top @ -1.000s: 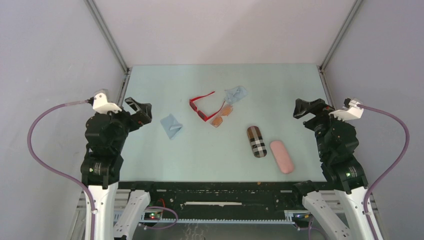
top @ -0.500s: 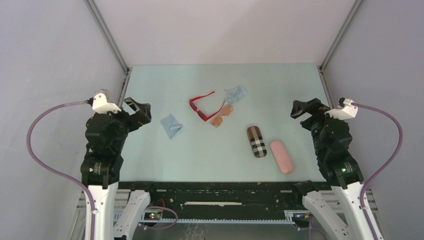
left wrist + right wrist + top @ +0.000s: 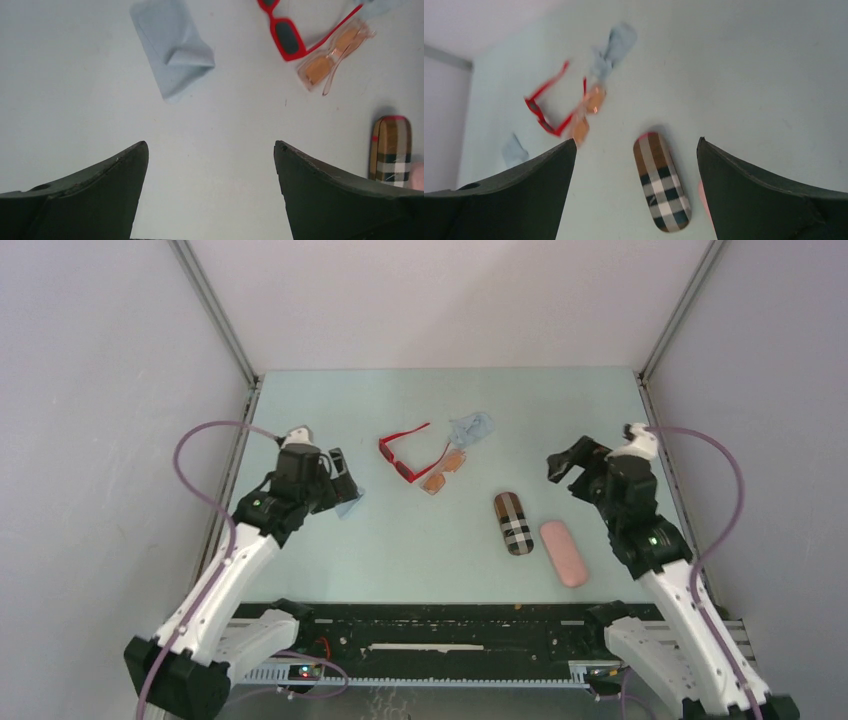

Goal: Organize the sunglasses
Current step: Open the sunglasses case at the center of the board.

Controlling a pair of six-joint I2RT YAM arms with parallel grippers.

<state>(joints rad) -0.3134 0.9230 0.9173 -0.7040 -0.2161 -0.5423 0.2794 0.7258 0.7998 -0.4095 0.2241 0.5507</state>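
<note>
My right gripper is going to move down and to the left in the top view next, with its fingers on either side of the middle of the plaid case. Bare table shows along both long sides of the case.
The red-framed sunglasses lie open at the table's middle back, and the slim orange-tinted sunglasses touch their right side. Both pairs show in the left wrist view, red and orange, and blurred in the right wrist view, red and orange. My left gripper is open and empty, left of the red pair, over a pale blue cloth. My right gripper is open and empty, above and right of the plaid case.
A plaid case and a pink case lie side by side at the right front. A second pale blue cloth lies behind the orange pair. The first cloth lies ahead of my left fingers. Grey walls enclose the table.
Both arms have unfolded from their rest poses and reached inward: the left gripper toward the cloth and red sunglasses, the right toward the cases. The objects have not moved.
</note>
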